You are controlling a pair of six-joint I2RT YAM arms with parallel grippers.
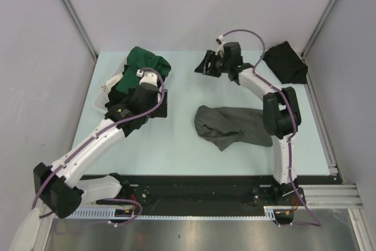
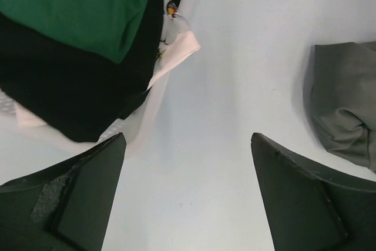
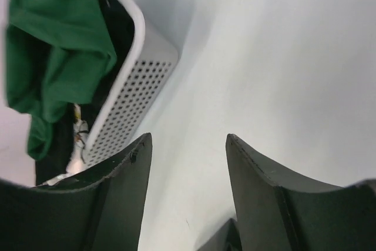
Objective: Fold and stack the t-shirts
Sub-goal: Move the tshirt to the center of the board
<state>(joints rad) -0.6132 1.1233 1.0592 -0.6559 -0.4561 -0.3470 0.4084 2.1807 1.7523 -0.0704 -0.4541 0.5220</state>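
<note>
My left gripper moves outward and lowers onto the basket's rim beside the green t-shirt next, because the thin edge shows uncovered there.
A dark green t-shirt lies on a black t-shirt in the white basket at the left. A charcoal grey t-shirt lies crumpled on the middle of the table. My left gripper hovers just right of the basket, open and holding nothing. Its wrist view shows the green t-shirt, the black t-shirt and the grey t-shirt to either side of the left gripper. My right gripper hangs at the back middle, open over bare table. It faces the basket and the green t-shirt.
A dark folded cloth sits in the back right corner. Grey walls with metal posts close in the table on the left, back and right. A metal rail runs along the right edge.
</note>
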